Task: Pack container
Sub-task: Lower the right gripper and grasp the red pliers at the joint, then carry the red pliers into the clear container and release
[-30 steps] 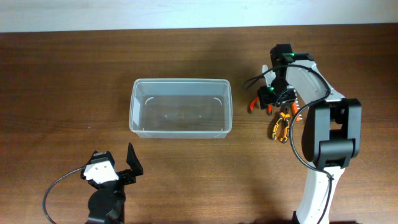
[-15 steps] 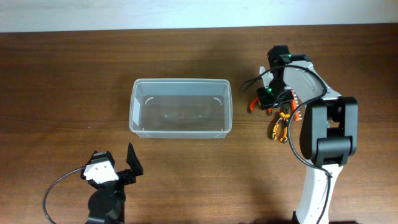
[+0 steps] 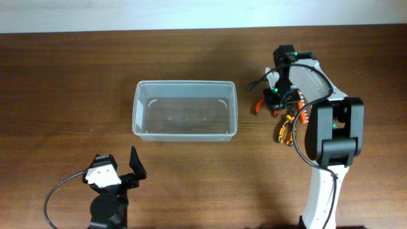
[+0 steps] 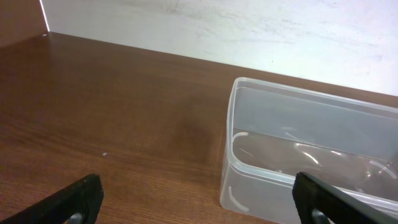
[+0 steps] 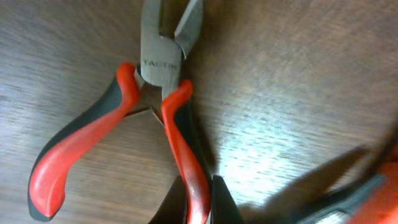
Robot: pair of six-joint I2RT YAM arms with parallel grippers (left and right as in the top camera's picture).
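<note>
My right gripper lifts the pliers to the left in the overhead view across the container's rim next. Then it lowers and releases them on the container's empty bottom.
The clear plastic container [image 3: 184, 110] stands empty mid-table; its near corner also shows in the left wrist view [image 4: 261, 180]. My right gripper [image 3: 278, 102] is down at the container's right side, shut on one handle of the red-and-black pliers [image 5: 165, 106], whose steel nose points away and other handle splays left. Both black fingers [image 5: 219, 202] pinch the red handle [image 5: 193, 186]. My left gripper [image 4: 199, 199] rests near the table's front left [image 3: 117, 175], open and holding nothing, facing the container.
Orange-handled pliers [image 3: 287, 129] lie on the wood just in front of the right gripper, and a blurred orange edge [image 5: 379, 193] shows at the right wrist view's right. A white wall [image 4: 249, 25] runs behind the table.
The right gripper's fingers have closed onto the red pliers handle. The right arm has shifted slightly over the pliers. The left arm has not moved.
</note>
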